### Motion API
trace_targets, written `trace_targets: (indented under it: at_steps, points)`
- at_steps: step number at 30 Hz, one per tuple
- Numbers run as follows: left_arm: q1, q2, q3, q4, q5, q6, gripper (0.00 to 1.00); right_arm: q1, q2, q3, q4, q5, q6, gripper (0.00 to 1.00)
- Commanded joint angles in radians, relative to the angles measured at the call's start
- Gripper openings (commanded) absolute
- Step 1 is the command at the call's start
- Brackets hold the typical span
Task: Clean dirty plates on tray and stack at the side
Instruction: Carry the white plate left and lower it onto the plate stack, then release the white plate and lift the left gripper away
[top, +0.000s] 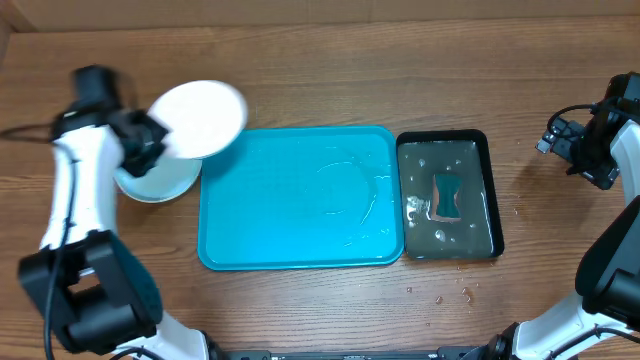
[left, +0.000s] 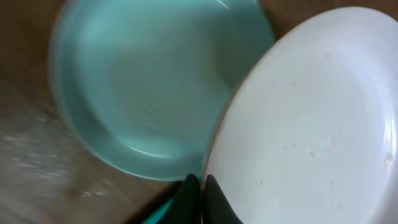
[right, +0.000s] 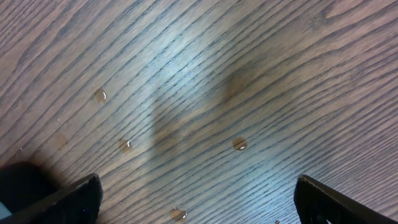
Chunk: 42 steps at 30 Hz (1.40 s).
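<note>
My left gripper next moves down and left in the overhead view over the light blue plate (top: 160, 183), because the white plate (top: 200, 118) hangs partly over the tray.
My left gripper (top: 150, 145) is shut on the rim of the white plate (top: 200, 118) and holds it tilted above the light blue plate (top: 160, 183), which lies on the table left of the turquoise tray (top: 300, 250). In the left wrist view the white plate (left: 311, 118) fills the right side, the light blue plate (left: 149, 81) lies below it, and the fingers (left: 200, 186) pinch the white rim. The tray is wet and holds no plates. The yellow-green plate is out of view. My right gripper (right: 199, 193) is open over bare wood at the far right (top: 590, 150).
A black tray of water (top: 490, 150) with a sponge (top: 447, 196) in it stands against the turquoise tray's right side. Water drops lie on the wood (right: 239, 144) near the right gripper and in front of the black tray (top: 440, 295).
</note>
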Motion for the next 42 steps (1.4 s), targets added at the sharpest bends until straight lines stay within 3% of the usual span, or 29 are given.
trace_targets:
  at_steps: [1,9,16,22,24,26,29,34,38,42]
  points:
    - [0.112,-0.017,-0.003,-0.013,-0.038,-0.024,0.04,-0.001,-0.012,0.021,0.003,-0.004,0.003,1.00]
    - [0.214,-0.017,-0.115,0.051,-0.185,-0.013,0.04,-0.001,-0.012,0.021,0.003,-0.004,0.003,1.00]
    - [0.186,-0.017,-0.232,0.230,-0.109,0.111,0.04,-0.001,-0.012,0.021,0.003,-0.004,0.003,1.00]
    - [0.170,-0.017,-0.231,0.262,-0.077,0.161,0.05,-0.001,-0.012,0.021,0.003,-0.004,0.003,1.00]
    - [0.170,-0.017,-0.231,0.261,-0.076,0.161,0.14,-0.001,-0.012,0.021,0.003,-0.004,0.003,1.00]
    - [0.170,-0.017,-0.231,0.246,-0.070,0.161,0.39,-0.001,-0.012,0.021,0.003,-0.004,0.003,1.00]
    - [0.169,-0.017,-0.231,0.238,-0.011,0.192,0.62,-0.001,-0.012,0.021,0.003,-0.004,0.003,1.00]
    - [0.149,-0.017,-0.224,0.256,0.195,0.330,0.74,-0.001,-0.012,0.021,0.003,-0.004,0.003,1.00]
    - [0.082,-0.017,-0.209,0.251,0.215,0.379,0.84,-0.001,-0.012,0.021,0.003,-0.004,0.003,1.00]
    - [0.000,-0.017,-0.208,0.256,0.203,0.400,0.85,-0.001,-0.012,0.021,0.003,-0.004,0.003,1.00]
